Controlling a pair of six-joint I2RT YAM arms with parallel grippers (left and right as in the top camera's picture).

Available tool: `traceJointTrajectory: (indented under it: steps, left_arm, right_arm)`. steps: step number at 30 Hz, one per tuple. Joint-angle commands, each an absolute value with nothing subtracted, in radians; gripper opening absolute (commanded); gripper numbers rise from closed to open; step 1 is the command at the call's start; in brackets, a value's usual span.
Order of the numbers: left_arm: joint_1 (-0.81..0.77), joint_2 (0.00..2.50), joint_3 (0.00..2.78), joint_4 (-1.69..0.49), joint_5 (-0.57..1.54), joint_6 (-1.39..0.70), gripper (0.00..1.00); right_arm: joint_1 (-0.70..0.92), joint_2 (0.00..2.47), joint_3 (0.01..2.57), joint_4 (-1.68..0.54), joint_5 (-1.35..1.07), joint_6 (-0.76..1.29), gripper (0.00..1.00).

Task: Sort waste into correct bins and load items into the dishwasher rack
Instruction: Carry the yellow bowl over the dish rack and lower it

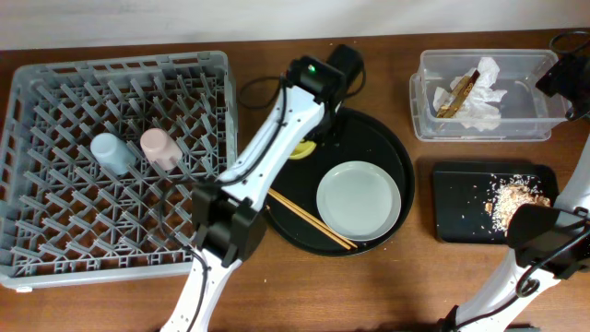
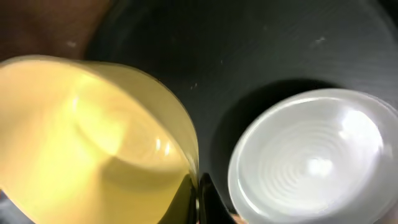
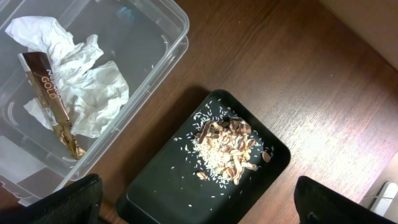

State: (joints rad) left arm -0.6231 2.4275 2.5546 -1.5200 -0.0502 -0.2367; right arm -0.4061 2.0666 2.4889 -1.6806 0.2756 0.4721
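Pegs of the rack stand empty just nearer than the cups [image 1: 139,201]. The yellow bowl goes there next: my left gripper lifts over the rack, turns it on edge and lowers it.
My left gripper [image 1: 309,140] is shut on the rim of the yellow bowl [image 1: 302,150] at the back left of the large round black tray; the left wrist view shows the fingers [image 2: 198,200] pinching the bowl [image 2: 93,137] wall. The pale grey plate [image 1: 359,200] [image 2: 311,162] and the chopsticks [image 1: 312,219] lie on that round tray. The light-blue cup [image 1: 109,151] and pink cup [image 1: 159,148] stand in the grey dishwasher rack [image 1: 55,240]. The napkin [image 3: 81,81] and wrapper [image 3: 53,102] lie in the clear tub [image 1: 433,124]. Food scraps [image 3: 227,146] lie in the shallow black tray [image 1: 461,221]. My right gripper [image 3: 199,199] is open and empty above it.
The large round black tray [image 1: 392,152] sits between the rack and the bins. My left arm crosses the rack's right edge. My right arm rises along the table's right side, its wrist [image 1: 562,78] by the tub's far right end.
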Motion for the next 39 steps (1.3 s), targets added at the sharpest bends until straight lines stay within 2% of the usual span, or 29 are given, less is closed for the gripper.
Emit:
traceJointTrajectory:
  steps: [1,6,9,13,18,23,30,34,39]
  left_arm:
    - [-0.553,2.302,2.718,-1.596,-0.044,-0.313,0.01]
    - [-0.375,2.205,2.814,-1.683,0.029,-0.378,0.01]
    - [-0.244,2.166,2.814,-1.688,0.18,-0.366,0.01]
    - [0.002,2.16,2.793,-1.688,0.482,-0.353,0.01]
    - [0.193,2.16,2.696,-1.688,0.643,-0.32,0.01]
    - [0.334,2.159,2.54,-1.688,0.882,-0.171,0.01]
    - [0.506,2.159,2.332,-1.688,0.968,-0.151,0.01]
    - [0.566,2.159,2.223,-1.689,0.985,-0.135,0.01]
    - [0.572,2.16,1.999,-1.688,1.153,-0.009,0.01]
  right_arm:
    - [-0.406,2.07,2.489,-1.684,0.289,0.48,0.99]
    - [-0.406,2.07,2.489,-1.684,0.289,0.48,0.99]
    - [-0.406,2.07,2.489,-1.684,0.289,0.48,0.99]
    - [-0.406,2.07,2.489,-1.684,0.289,0.48,0.99]
    - [-0.406,2.07,2.489,-1.684,0.289,0.48,0.99]
    - [-0.406,2.07,2.489,-1.684,0.289,0.48,0.99]
    - [-0.406,2.07,2.489,-1.684,0.289,0.48,0.99]
    - [-0.406,2.07,2.489,-1.684,0.289,0.48,0.99]
    - [-0.406,2.07,2.489,-1.684,0.289,0.48,0.99]
